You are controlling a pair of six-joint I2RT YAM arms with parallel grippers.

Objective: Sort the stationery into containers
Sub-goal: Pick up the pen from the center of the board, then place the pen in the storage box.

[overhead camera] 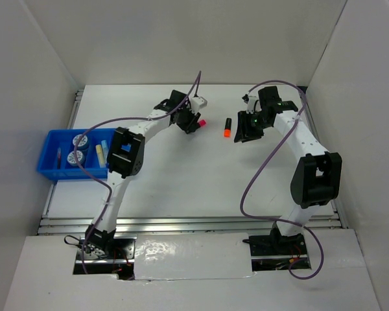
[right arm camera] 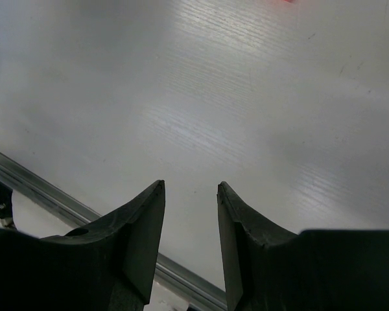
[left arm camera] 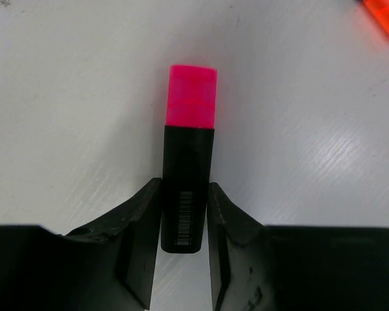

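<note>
The blue tray holds markers, so next I should lift my left gripper, move the pink marker over the tray's end (overhead camera: 110, 135) beside the light blue marker, lower it and let it go.
A pink marker (left arm camera: 189, 129) with a black body is held up just above the white table, its pink cap pointing away from my left gripper (left arm camera: 185, 184). Both fingers press against the sides of the black body, so the gripper is shut on it. From above, the left gripper (overhead camera: 193, 123) and the pink marker (overhead camera: 200, 122) are at the table's far middle. An orange-black marker (overhead camera: 227, 127) lies just to their right, and its orange end (left arm camera: 382, 16) shows at the corner of the left wrist view. My right gripper (overhead camera: 246, 133) hangs beside that marker, open and empty (right arm camera: 190, 186).
The bright blue tray (overhead camera: 48, 165) stands at the table's left edge. It holds two round rolls (overhead camera: 80, 141), a pale yellow marker (overhead camera: 100, 153), a light blue marker (overhead camera: 105, 144) and thin pens (overhead camera: 58, 155). A metal rail (right arm camera: 45, 194) runs along the table's edge.
</note>
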